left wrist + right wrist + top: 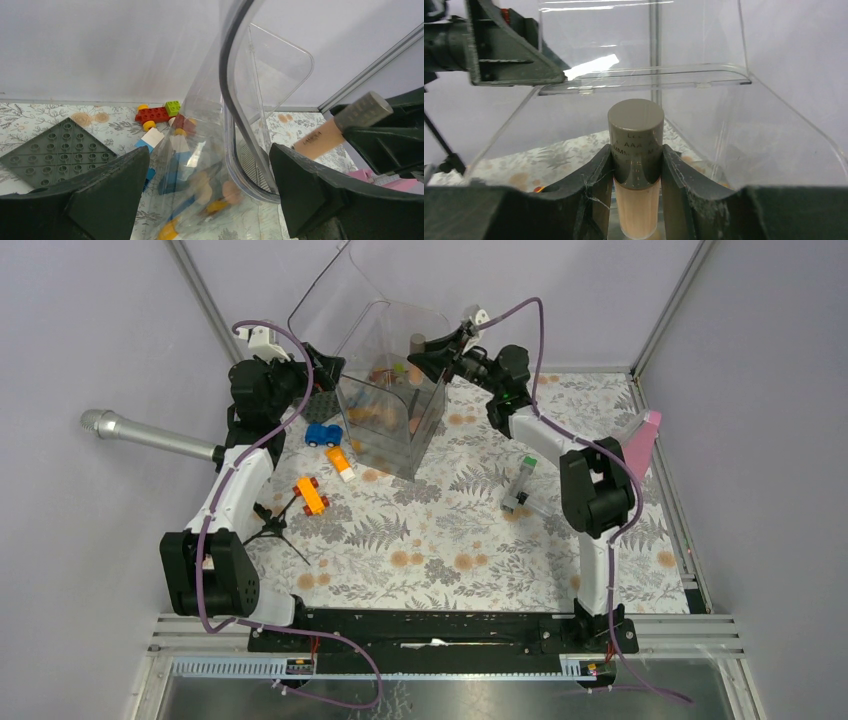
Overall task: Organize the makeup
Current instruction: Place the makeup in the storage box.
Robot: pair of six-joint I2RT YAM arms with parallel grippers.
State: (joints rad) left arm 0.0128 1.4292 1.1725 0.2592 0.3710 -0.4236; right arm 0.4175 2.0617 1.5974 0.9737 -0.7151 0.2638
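My right gripper goes down and to the left in the top view, into the box's back section (391, 378) next, because the bottle still hangs above it.
A clear acrylic box (392, 412) stands at the back centre with its lid tipped up and back. Coral-pink and orange items lie inside it (383, 416). My right gripper (432, 358) is shut on a peach foundation bottle with a grey cap (417, 343), upright over the box's open top; the right wrist view shows the bottle (636, 125) clamped between the fingers (599, 175). My left gripper (325, 370) is open at the box's left side, its jaws wide on either side of the lid rim (235, 115) with one finger against it, propping the lid up. A grey tube with a green cap (521, 484) lies on the cloth at the right.
A blue toy car (322, 434), an orange-white block (341, 462) and an orange car (311, 495) lie left of the box. A silver microphone (150, 435) on a black tripod (275, 528) is at the far left. A pink item (640, 443) leans at the right wall. A grey baseplate (57, 145) and a red block (152, 115) lie behind.
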